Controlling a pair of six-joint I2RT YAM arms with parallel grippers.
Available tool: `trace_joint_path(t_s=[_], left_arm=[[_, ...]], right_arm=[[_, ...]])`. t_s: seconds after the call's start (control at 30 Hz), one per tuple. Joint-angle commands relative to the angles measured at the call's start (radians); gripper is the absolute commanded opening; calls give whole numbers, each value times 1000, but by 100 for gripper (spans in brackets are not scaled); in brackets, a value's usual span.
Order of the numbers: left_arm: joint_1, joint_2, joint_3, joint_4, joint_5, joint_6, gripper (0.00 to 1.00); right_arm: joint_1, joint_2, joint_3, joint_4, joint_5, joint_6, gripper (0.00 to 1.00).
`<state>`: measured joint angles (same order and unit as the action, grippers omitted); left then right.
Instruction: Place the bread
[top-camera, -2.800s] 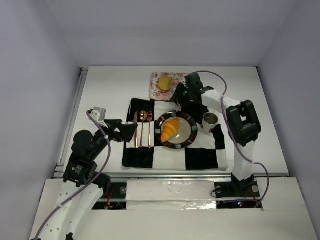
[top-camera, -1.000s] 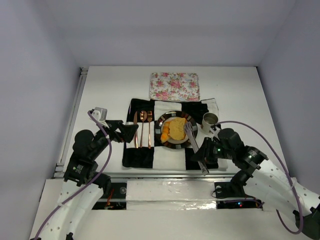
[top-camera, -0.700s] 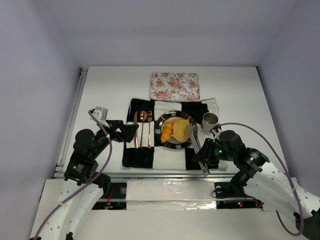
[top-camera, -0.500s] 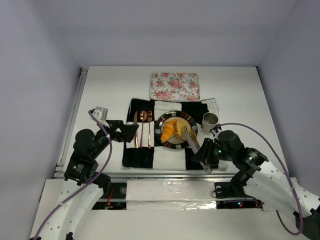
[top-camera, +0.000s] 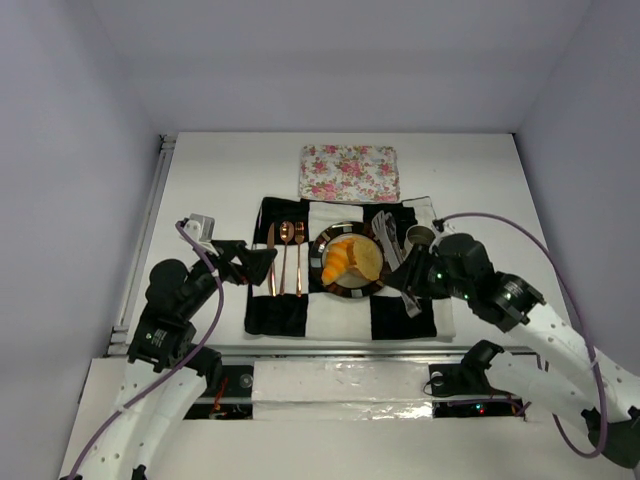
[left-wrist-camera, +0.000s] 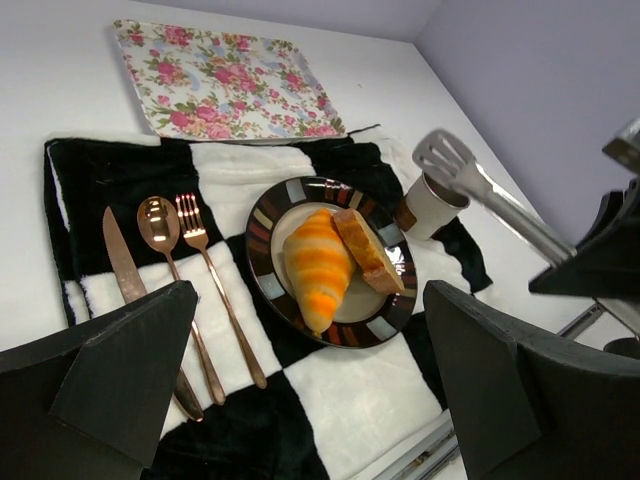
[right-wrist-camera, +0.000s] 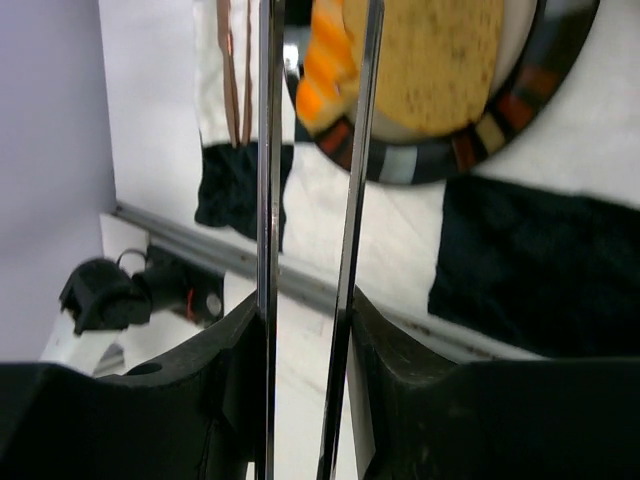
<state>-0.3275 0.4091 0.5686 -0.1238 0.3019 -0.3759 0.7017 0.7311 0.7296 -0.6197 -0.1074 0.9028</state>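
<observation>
My right gripper carries the empty tongs outward to the bare tabletop beyond the cup next, then lowers and releases them, since croissant and slice are on the plate (top-camera: 331, 289).
The golden-orange croissant (top-camera: 337, 263) and the tan-brown bread slice (top-camera: 367, 260) lie side by side on the striped-rim plate (top-camera: 331, 289). Both also show in the left wrist view, the croissant (left-wrist-camera: 318, 265) left of the slice (left-wrist-camera: 366, 250). My right gripper (top-camera: 418, 290) is shut on metal tongs (top-camera: 392, 240). The tongs' arms (right-wrist-camera: 268, 150) stand slightly apart and hold nothing. Their tips point past the plate's right rim, beside the cup. My left gripper (top-camera: 265, 262) is open and empty, left of the cutlery.
The plate sits on a black-and-white checkered mat (top-camera: 400, 318). A knife, spoon and fork (top-camera: 285, 258) lie left of the plate. A cup (top-camera: 420, 238) stands at its right. A floral tray (top-camera: 349, 172) lies behind the mat.
The slice went from the floral tray onto the plate beside the croissant. The right arm has since swung its empty tongs back and to the right of the plate. The left arm has not moved.
</observation>
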Motion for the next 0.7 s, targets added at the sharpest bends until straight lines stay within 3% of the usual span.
trace_joint_path(t_s=[0.0,0.07,0.17,0.3,0.43,0.5,0.67], left_arm=[[-5,-19,-3,46,3,-6,99],[-5,-23,-3,46,3,-4,99],[-5,-32,-3,46,8,-3,99],[-5,-42,-1,47,14,0,99],[-5,-56,-3,47,16,2,99],[-5,-64,-3,46,17,0,99],[-5,-70,-3,47,23,3,99]], right_arm=[[-8,98,123,87,181,-99,38],[-57,205,212,103,218,-152,38],[-224,301,312,144,122,-225,37],[-375,471,441,144,123,-318,37],[-597,661,519,187,49,-314,33],[-634,726,548,256,52,-315,33],[-738,1011,701,227,83,-383,34]])
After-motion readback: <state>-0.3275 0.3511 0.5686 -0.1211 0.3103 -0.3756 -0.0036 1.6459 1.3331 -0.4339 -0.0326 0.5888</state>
